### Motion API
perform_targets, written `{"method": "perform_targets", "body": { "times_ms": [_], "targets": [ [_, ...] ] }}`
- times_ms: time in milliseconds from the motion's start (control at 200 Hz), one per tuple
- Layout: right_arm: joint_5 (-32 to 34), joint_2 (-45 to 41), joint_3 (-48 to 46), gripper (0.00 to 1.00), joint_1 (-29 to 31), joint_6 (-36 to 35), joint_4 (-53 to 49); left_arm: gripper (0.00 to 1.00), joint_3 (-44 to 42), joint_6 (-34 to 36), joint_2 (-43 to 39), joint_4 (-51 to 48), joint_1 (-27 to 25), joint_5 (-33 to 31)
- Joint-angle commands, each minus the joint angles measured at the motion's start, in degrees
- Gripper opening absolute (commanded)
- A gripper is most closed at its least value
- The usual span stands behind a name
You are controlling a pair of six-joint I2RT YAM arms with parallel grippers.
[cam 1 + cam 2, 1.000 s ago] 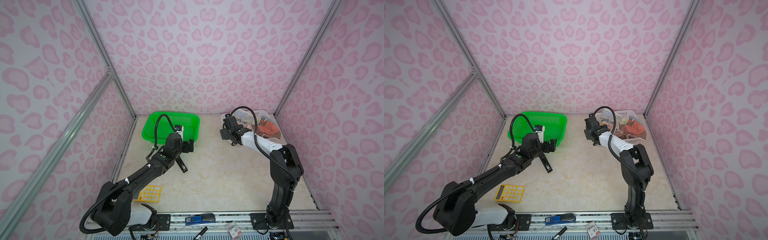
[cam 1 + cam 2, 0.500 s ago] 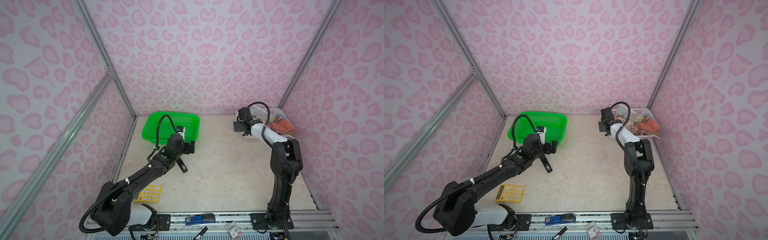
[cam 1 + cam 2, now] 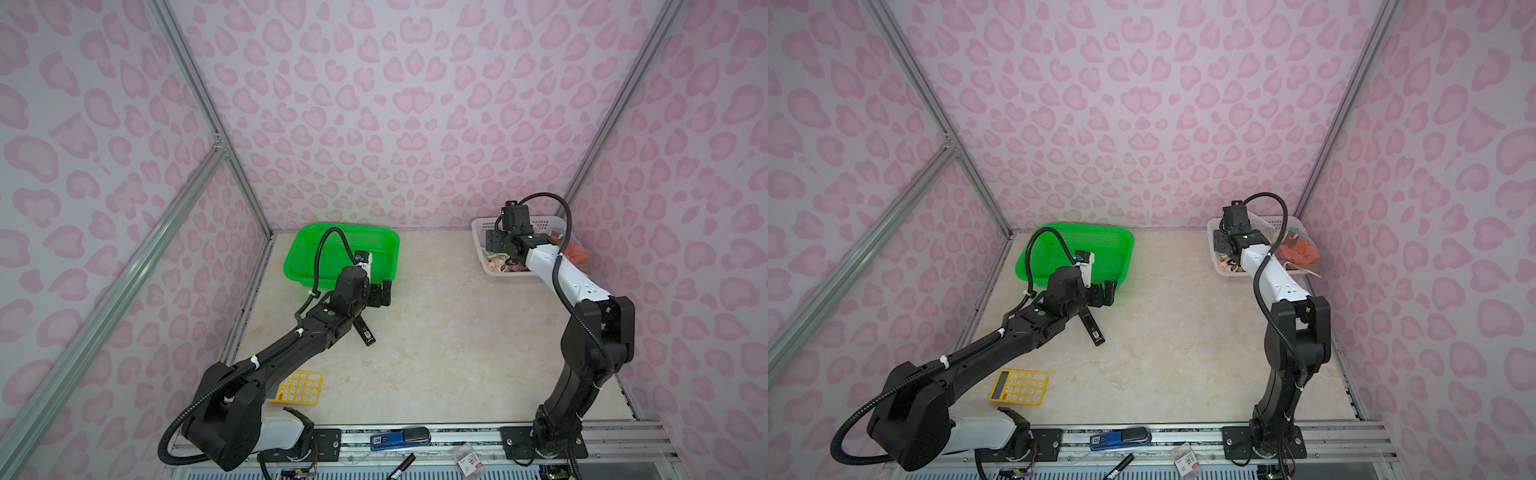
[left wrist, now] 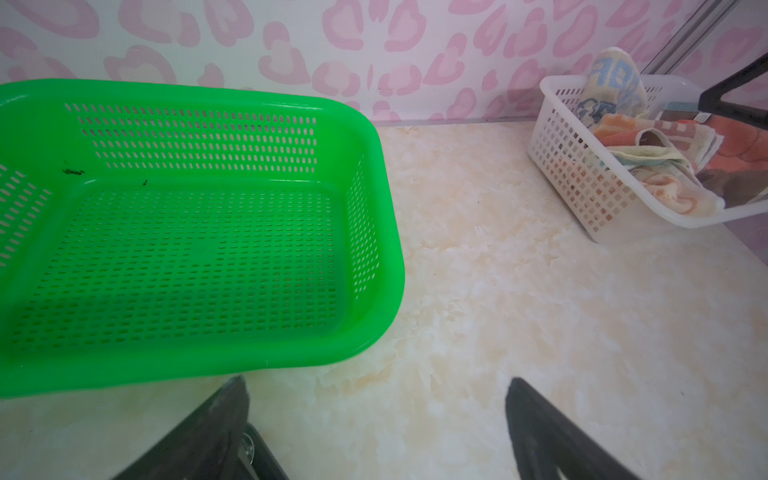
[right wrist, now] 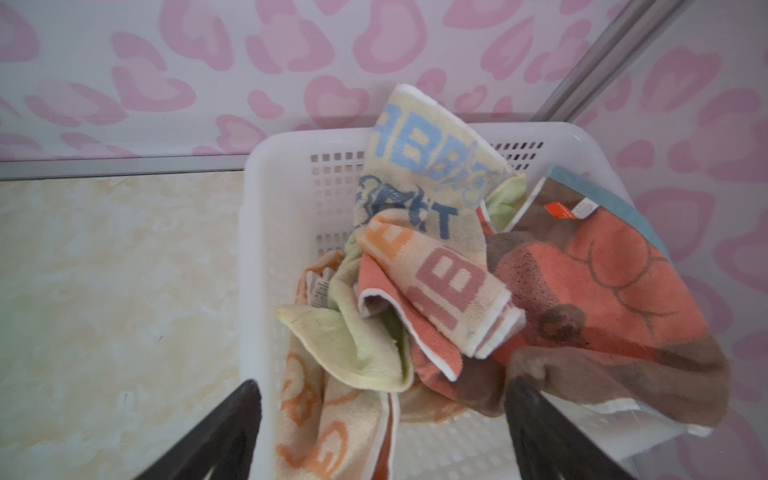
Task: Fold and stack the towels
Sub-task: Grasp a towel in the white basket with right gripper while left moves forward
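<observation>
I need to move my right gripper down and outward next, onto the rust-red towel's folded edge (image 5: pixel 384 286), because that edge is below and outward of it, sticking out from under beige cloth.
The towels (image 5: pixel 449 282) lie crumpled in a heap inside the white mesh basket (image 5: pixel 266 208) at the back right. A cream one with blue letters (image 5: pixel 428 166) stands against the far wall. A rust-red one (image 5: pixel 602 291) hangs over the side, and a beige one with orange prints (image 5: pixel 316 415) lies nearest. My right gripper (image 5: pixel 382 395) hangs open just above the heap, gripping nothing, with one finger outside the basket's wall. My left gripper (image 4: pixel 376 386) stands open and empty over bare table beside the green basket (image 4: pixel 374 166). In both top views the right gripper (image 3: pixel 500 259) (image 3: pixel 1223 249) sits over the white basket.
The green basket (image 3: pixel 386 241) at the back left holds nothing. A black stick with a label (image 3: pixel 365 330) lies by the left arm. A yellow calculator (image 3: pixel 301 388) is at the front left. Pink walls close in behind the white basket (image 3: pixel 478 226).
The right arm has swung a little back and to the right, and its gripper now hangs over the white basket. The left arm has not moved.
</observation>
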Motion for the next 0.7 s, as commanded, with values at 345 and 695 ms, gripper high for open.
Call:
{"method": "perform_targets", "body": {
  "times_ms": [345,695],
  "targets": [
    [-6.4,4.7,-0.3,0.71,-5.2,4.6,0.1,0.98,1.8,1.2,2.1,-0.8,-0.3,3.0],
    [-12.1,10.3,4.0,0.61,-6.2,5.1,2.9,0.98,2.4,1.5,3.9,-1.0,-0.6,3.3]
  ]
}}
